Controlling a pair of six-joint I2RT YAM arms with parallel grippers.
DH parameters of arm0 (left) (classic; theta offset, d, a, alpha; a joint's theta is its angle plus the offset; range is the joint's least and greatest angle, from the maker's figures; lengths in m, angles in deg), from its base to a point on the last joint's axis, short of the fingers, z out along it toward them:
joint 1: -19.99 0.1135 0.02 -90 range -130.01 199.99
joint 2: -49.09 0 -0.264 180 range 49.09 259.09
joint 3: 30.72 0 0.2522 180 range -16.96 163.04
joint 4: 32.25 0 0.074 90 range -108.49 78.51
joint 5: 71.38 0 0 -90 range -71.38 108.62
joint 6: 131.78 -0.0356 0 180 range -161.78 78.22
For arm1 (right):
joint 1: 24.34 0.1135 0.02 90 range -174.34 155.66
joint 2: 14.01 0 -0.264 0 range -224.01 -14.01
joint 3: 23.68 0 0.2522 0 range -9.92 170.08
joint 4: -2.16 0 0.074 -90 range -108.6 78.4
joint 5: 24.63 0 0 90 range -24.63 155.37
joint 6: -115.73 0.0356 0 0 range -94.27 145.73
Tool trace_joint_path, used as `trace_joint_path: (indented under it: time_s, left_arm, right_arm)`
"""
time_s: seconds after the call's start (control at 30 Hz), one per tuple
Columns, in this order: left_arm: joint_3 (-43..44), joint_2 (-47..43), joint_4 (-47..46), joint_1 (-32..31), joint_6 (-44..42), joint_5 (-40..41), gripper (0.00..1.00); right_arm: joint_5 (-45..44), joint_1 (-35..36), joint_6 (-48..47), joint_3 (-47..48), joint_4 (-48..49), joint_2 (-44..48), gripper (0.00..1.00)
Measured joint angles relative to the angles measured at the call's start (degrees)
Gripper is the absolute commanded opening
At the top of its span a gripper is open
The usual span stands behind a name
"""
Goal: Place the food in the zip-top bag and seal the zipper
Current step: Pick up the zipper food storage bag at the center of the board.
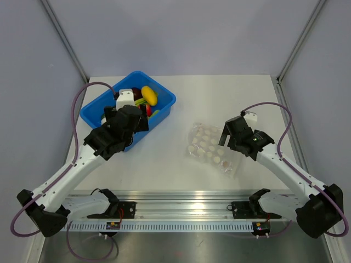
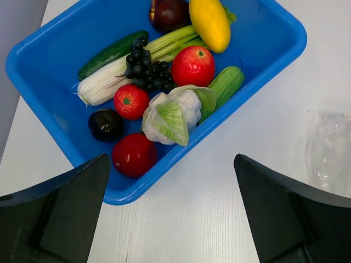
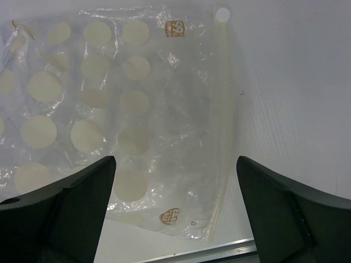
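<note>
My right gripper lowers back toward the metal bar next, tilting to pinch the edge of the zipper's near half, since that half lies below it and the edge lies flat.
The food lies in a blue tub [image 2: 49, 60]: white cauliflower [image 2: 173, 115], yellow pepper [image 2: 210, 23], red tomato [image 2: 193, 66], green-white leek [image 2: 109, 82] and a dark purple piece [image 2: 106, 124]. My left gripper [image 2: 170, 213] is open and empty, above the tub's near corner and the bare table. The zip-top bag [image 1: 213, 149] lies flat and empty on the table; it also shows in the right wrist view [image 3: 109, 109]. Its zipper [image 3: 224, 120] runs along the bag's right edge. My right gripper [image 3: 175, 208] is open and empty, just above that end of the bag.
The tub also holds a cucumber [image 2: 112, 52], black grapes [image 2: 145, 68], two more red pieces [image 2: 134, 155] and a green pod [image 2: 225, 85]. A metal rail [image 1: 181, 211] runs along the table's front edge. Frame posts stand at the back corners.
</note>
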Motion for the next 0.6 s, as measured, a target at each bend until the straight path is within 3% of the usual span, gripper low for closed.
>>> trace_joint_path:
  time_s: [0.47, 0.6]
  left_arm:
    - [1.7, 5.6, 1.6, 0.0, 0.3, -3.2, 0.99]
    - [1.8, 6.5, 1.7, 0.0, 0.4, -4.5, 0.99]
  right_arm:
    - [-1.2, -0.2, 1.1, 0.1, -2.9, -4.1, 0.99]
    - [3.1, -4.1, 1.3, -1.3, -2.6, -2.2, 0.99]
